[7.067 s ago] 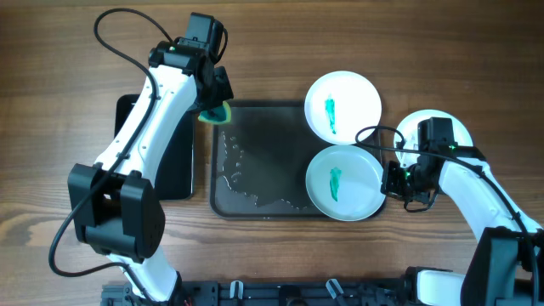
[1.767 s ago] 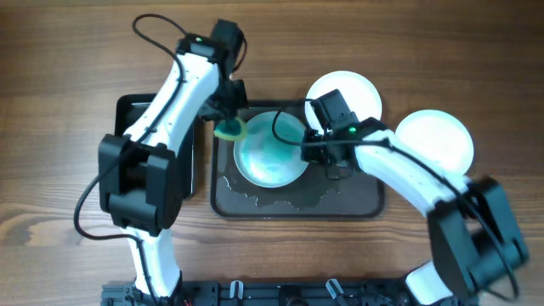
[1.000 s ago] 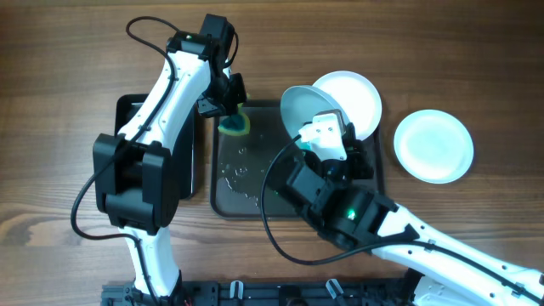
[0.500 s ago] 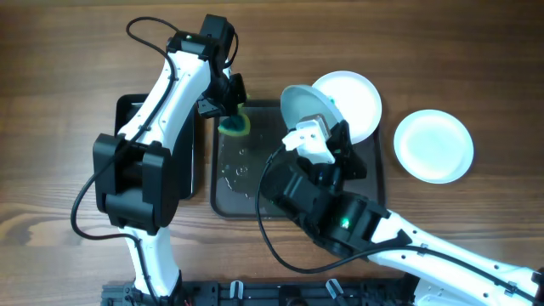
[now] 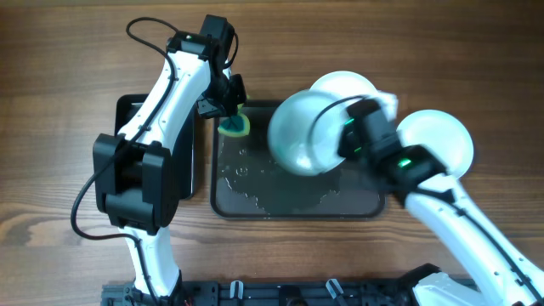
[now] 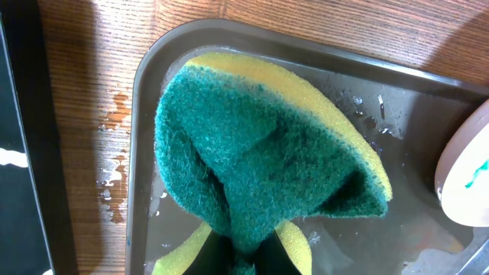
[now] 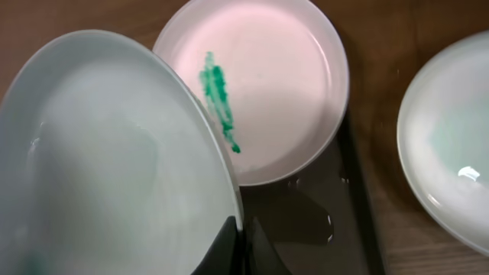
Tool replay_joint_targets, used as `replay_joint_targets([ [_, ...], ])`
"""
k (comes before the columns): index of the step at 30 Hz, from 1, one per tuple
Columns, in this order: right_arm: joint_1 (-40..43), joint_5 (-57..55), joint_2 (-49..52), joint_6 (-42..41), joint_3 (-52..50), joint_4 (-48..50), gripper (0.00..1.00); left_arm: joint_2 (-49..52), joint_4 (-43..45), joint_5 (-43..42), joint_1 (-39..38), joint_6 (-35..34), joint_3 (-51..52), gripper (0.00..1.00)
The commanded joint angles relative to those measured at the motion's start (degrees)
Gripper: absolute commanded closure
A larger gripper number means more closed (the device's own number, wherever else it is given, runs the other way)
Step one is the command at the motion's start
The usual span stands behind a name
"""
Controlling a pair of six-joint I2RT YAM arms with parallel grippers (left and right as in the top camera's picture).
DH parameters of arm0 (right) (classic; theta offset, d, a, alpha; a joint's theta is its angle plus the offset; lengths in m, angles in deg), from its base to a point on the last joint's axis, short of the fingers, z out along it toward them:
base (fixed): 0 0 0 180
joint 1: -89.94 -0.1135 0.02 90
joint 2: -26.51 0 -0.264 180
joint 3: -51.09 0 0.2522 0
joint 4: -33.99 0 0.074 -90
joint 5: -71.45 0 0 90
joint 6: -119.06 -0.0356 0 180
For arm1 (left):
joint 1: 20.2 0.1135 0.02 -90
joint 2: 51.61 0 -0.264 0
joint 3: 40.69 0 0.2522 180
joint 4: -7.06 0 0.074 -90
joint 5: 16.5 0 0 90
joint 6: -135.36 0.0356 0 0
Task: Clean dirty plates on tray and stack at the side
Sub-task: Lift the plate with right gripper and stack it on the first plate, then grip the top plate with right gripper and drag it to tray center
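Observation:
My right gripper swings past the tray's edge next and lowers its plate onto a clean white plate (image 5: 442,140) beside the tray (image 5: 255,191). Then it releases its plate's rim.
My right gripper (image 7: 238,243) is shut on the rim of a cleaned white plate (image 5: 302,132), holding it lifted and tilted above the dark tray (image 5: 255,191); the plate also shows in the right wrist view (image 7: 114,160). A dirty white plate (image 7: 267,84) with a green smear lies at the tray's far right corner (image 5: 344,82). A clean white plate (image 5: 442,140) lies on the table right of the tray. My left gripper (image 6: 244,256) is shut on a green-and-yellow sponge (image 6: 260,160) at the tray's far left corner (image 5: 234,126).
The tray floor (image 6: 428,137) is wet with droplets. A black board (image 5: 136,144) lies on the wooden table left of the tray. Water spots mark the wood (image 6: 107,168) beside the tray's left rim.
My right arm has swung to the right with the cleaned plate, which is now raised over the tray's middle. My left gripper with the sponge has stayed at the tray's far left corner.

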Motion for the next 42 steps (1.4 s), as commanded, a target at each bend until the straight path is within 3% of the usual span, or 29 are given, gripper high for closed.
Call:
replay_joint_targets([
  [1,17.0,15.37,-1.57,-1.62,-0.15,-1.46,0.96,-0.96,-0.04,-0.85,0.0,0.92,-0.9,0.96],
  [4,32.87,13.99,-1.55,-1.66,-0.2,-2.82,0.96,-0.96,-0.02,-0.87,0.0,0.9,-0.9,0.96],
  [8,43.43,2.19,-1.44,-3.54,-3.56,-4.48,0.96,-0.96,0.15,-0.85,0.0,0.92,-0.9,0.96],
  [11,47.1,-0.66,-1.44,-5.73,-8.52,-1.97,0.96,-0.96,0.2,-0.85,0.0,0.92,-0.9,0.96],
  [16,47.19,-1.07,-1.44,-4.63,-10.56,2.73,0.96,-0.96,0.5,-0.85,0.0,0.92,-0.9,0.96],
  [20,47.17,5.07,-1.44,0.96,-10.56,8.0,0.71,-0.96,0.61,-0.83,0.0,0.92,-0.9,0.96],
  [26,43.45,20.83,-1.2,4.92,-4.44,9.33,0.66,-0.96,0.63,-0.85,0.0,0.92,-0.9,0.96],
  [34,31.3,27.36,18.78,23.63,18.47,-1.84,0.65,-0.96,0.61,-0.81,0.0,0.92,-0.9,0.96],
  [38,31.19,29.42,28.72,34.07,20.11,0.87,0.57,-0.96,0.61,-0.44,0.0,0.9,-0.9,0.96],
  [42,31.15,35.6,35.12,41.7,20.11,4.13,0.58,-0.96,1.01,-0.42,0.0,0.9,-0.9,0.96],
])
